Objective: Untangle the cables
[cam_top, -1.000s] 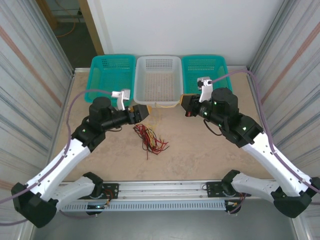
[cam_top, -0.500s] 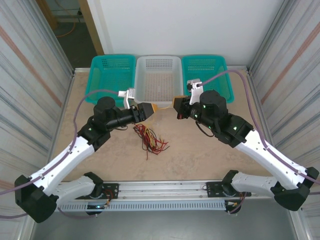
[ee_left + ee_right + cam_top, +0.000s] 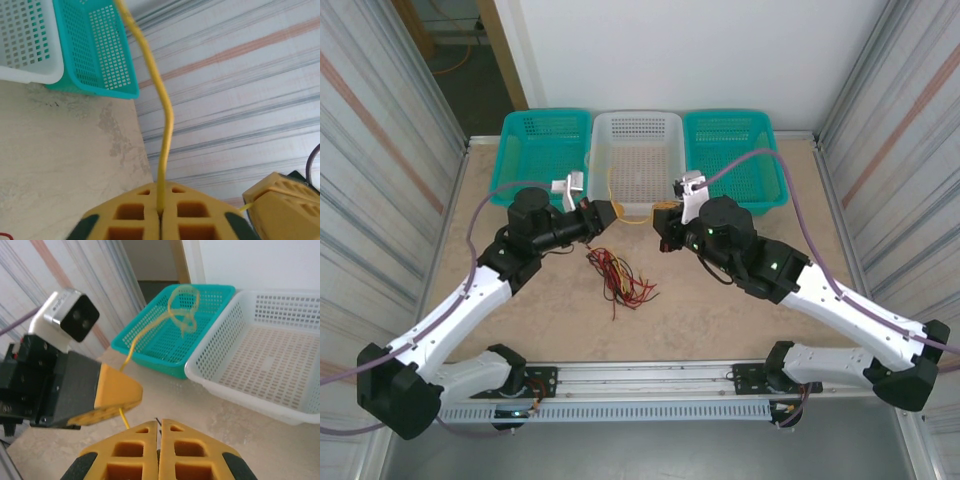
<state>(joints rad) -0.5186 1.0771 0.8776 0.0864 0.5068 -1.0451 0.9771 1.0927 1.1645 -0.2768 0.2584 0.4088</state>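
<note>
My left gripper carries the yellow cable, clear of the bundle, outward over the teal basket by the doorway [image 3: 548, 152] next and releases the cable there.
A loose bundle of red, black and cream cables [image 3: 620, 275] lies on the table in front of both arms. One yellow cable [image 3: 611, 190] is lifted clear of it. My left gripper [image 3: 603, 213] is shut on this yellow cable [image 3: 165, 120], which rises from between the pads. My right gripper [image 3: 665, 218] faces it a short way off, shut, with the yellow cable held in its closed fingertips [image 3: 150, 432]. The yellow cable [image 3: 182, 305] loops in the air above the baskets and runs down past the left gripper [image 3: 117, 390].
Three baskets line the far edge: a teal basket [image 3: 545, 130], a white basket [image 3: 638, 125] and a second teal basket [image 3: 730, 130]. Corrugated walls close in both sides. Thick lilac arm cables [image 3: 770, 155] arc over the table.
My right gripper has moved toward the left one. The yellow cable between them has gone slack and now sags in a shallow curve.
</note>
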